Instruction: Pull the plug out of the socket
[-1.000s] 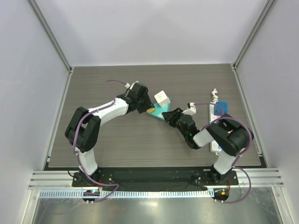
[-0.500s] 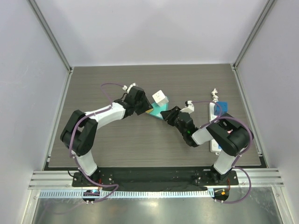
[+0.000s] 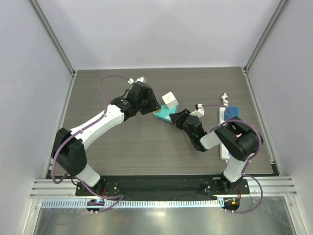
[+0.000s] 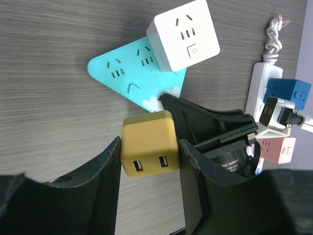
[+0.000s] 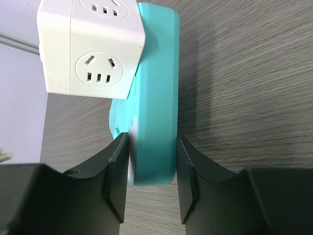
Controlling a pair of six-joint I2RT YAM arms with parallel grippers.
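I should next swing the yellow plug [image 4: 149,142] with my left gripper to the clear tabletop below it and to its left in the top view. Then I should lower the plug and release it.
My left gripper [image 4: 149,164] is shut on a yellow cube plug [image 4: 149,142] with two USB ports facing the camera. It holds the plug above the left corner of the teal triangular power strip [image 4: 132,73]; the plug's prongs are hidden. My right gripper [image 5: 149,166] is shut on the edge of the teal power strip [image 5: 154,98], which shows in the top view [image 3: 165,115] between both grippers. The socket, a long white power strip [image 4: 259,88], lies at the right [image 3: 223,116] and is partly under my right arm.
A white cube adapter [image 4: 183,34] sits plugged on the teal power strip's far side [image 3: 169,99]. Blue [image 4: 288,93] and pink [image 4: 276,149] cube adapters sit on the power strip. Its knotted white cord [image 3: 224,99] lies behind it. Walls enclose the table.
My left arm has stretched out and its wrist has risen with the yellow plug. The teal power strip and white cube shifted slightly. My right gripper keeps its hold.
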